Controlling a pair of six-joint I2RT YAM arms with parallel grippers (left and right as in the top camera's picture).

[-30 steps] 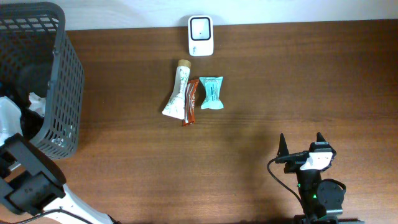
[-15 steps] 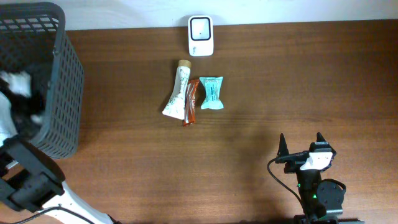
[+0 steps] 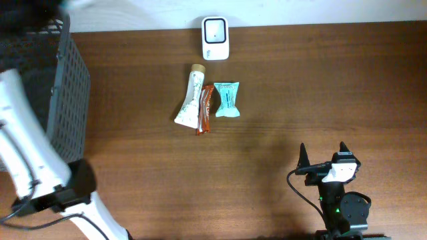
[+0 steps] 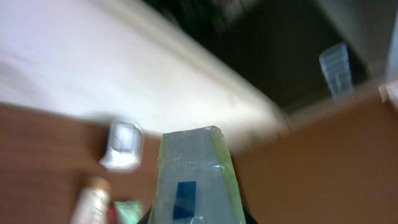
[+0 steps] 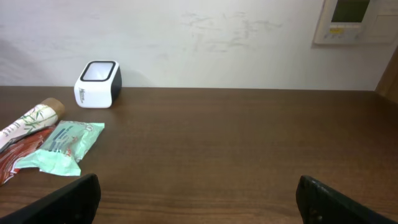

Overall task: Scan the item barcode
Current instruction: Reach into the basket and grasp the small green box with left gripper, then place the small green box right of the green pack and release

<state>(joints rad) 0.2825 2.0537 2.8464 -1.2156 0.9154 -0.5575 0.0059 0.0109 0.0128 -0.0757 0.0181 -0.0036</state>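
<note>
My left gripper goes to the right in the overhead view next, then down to release on the tabletop (image 3: 252, 104) beside the teal packet, because that spot lies empty.
In the left wrist view my left gripper (image 4: 196, 219) is shut on a silvery packet (image 4: 194, 177) with green edges and a blue rectangle, held up in front of the camera. That view is blurred. Behind the packet stands the white scanner (image 4: 122, 144), which sits at the table's back edge (image 3: 215, 38) and also shows in the right wrist view (image 5: 98, 83). In the overhead view the left arm (image 3: 27, 150) shows, along the left edge; its gripper is lost in blur. My right gripper (image 3: 324, 155) stands open near the front right, nothing between its fingers (image 5: 68, 199).
A dark mesh basket (image 3: 67, 100) stands at the left. In the middle lie a cream tube (image 3: 189, 97), a brown bar (image 3: 205, 110) and a teal packet (image 3: 226, 99), side by side below the scanner. A wall runs behind the table.
The left arm has lifted out of the basket and swung up along the left edge, its gripper closing on the packet. The right arm has not moved.
</note>
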